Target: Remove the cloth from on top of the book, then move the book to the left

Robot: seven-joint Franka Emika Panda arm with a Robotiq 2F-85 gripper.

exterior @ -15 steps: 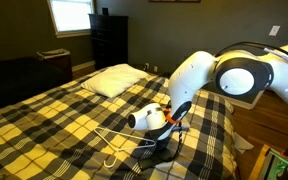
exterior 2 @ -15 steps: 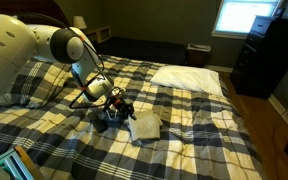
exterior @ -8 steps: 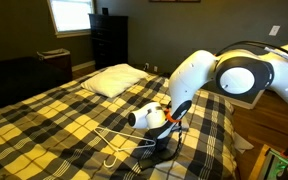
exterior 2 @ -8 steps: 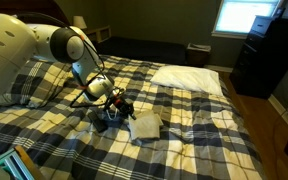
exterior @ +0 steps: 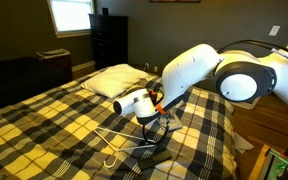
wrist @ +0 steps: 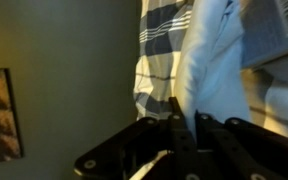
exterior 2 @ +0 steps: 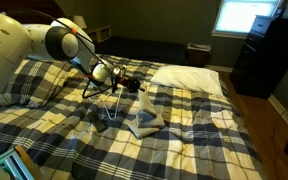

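Observation:
I will swing and turn my gripper away from the grey book, over the bedspread between hanger and pillow, and let go of the cloth there because that patch is bare.
My gripper (exterior 2: 136, 86) is raised above the bed and is shut on the top edge of the pale cloth (exterior 2: 144, 118). The cloth hangs down from the fingers, and its lower end is at the bedspread. In the wrist view the cloth (wrist: 216, 70) fills the space at my shut fingers (wrist: 174, 118). In an exterior view the gripper (exterior: 134, 104) hides most of the cloth. A dark flat shape, which may be the grey book (exterior 2: 102, 122), lies on the bedspread below the arm. It also shows in an exterior view (exterior: 156, 147), but it is too dim to be sure.
A white wire hanger (exterior: 114, 141) lies on the yellow-black plaid bedspread (exterior: 44, 125) beside the gripper. A big white pillow (exterior 2: 189, 77) is at the head of the bed. A dark dresser (exterior: 109, 40) and a window are beyond the bed.
The gripper has risen from the bedspread and moved toward the pillow. It has drawn the cloth up by one edge, so the cloth now hangs instead of lying flat.

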